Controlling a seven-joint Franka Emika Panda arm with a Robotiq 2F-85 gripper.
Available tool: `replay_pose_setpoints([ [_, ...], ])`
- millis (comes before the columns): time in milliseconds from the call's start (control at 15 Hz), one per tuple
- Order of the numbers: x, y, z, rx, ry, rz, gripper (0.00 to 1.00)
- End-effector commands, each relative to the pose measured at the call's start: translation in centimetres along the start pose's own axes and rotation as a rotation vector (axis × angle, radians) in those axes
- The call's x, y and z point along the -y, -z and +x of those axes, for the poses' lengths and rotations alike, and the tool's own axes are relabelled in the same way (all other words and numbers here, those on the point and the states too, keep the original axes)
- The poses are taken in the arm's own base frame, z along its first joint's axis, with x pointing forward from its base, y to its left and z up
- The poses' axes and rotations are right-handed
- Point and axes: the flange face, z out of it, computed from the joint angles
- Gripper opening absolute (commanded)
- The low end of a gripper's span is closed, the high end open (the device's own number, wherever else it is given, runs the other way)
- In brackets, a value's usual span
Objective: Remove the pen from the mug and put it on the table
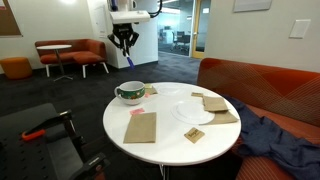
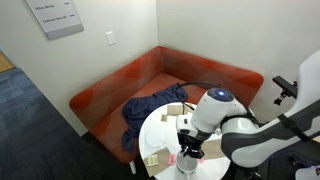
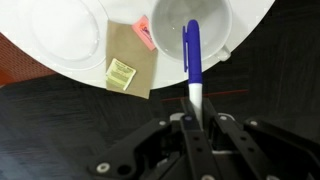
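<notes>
The gripper will next move away from the mug (image 1: pixel 130 93) and down to the bare tabletop between mug and plate, because that open spot has room for the pen.
My gripper (image 3: pixel 196 120) is shut on the pen (image 3: pixel 191 55), a white stick with a blue end that points down toward the mug (image 3: pixel 195 25). In the wrist view the mug sits below on the white round table (image 3: pixel 60 40). In an exterior view the gripper (image 1: pixel 124 42) hangs well above the green-banded mug (image 1: pixel 130 93) at the table's (image 1: pixel 170 138) far edge, with the pen clear of the mug. In an exterior view the arm hides part of the table, and the gripper (image 2: pixel 188 150) is seen from behind.
Brown paper pieces (image 1: pixel 141 127) (image 1: pixel 215 103), a white plate (image 1: pixel 190 110) and a yellow sugar packet (image 1: pixel 194 135) lie on the table. A pink scrap (image 3: pixel 145 30) lies beside the mug. An orange sofa (image 1: pixel 260 85) with blue cloth (image 1: pixel 270 135) stands behind it.
</notes>
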Motion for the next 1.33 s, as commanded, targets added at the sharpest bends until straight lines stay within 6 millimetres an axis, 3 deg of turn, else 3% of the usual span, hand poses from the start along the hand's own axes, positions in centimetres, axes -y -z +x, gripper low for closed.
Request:
replay_pose_setpoints([
  [0,-1.4,4.1,-1.7,-0.024,-0.183,-0.081,0.03],
  [333,-5.7,6.6,-5.2,-0.02,-0.44,-0.179,0.03],
  [600,-8.7,5.9,-7.7,-0.006,-0.669,-0.216,0.03],
  [1000,-10.9,2.4,-10.6,0.095,-0.967,-0.3,0.03],
  [1267,-10.6,-1.2,-9.4,0.145,-1.072,-0.298,0.03],
])
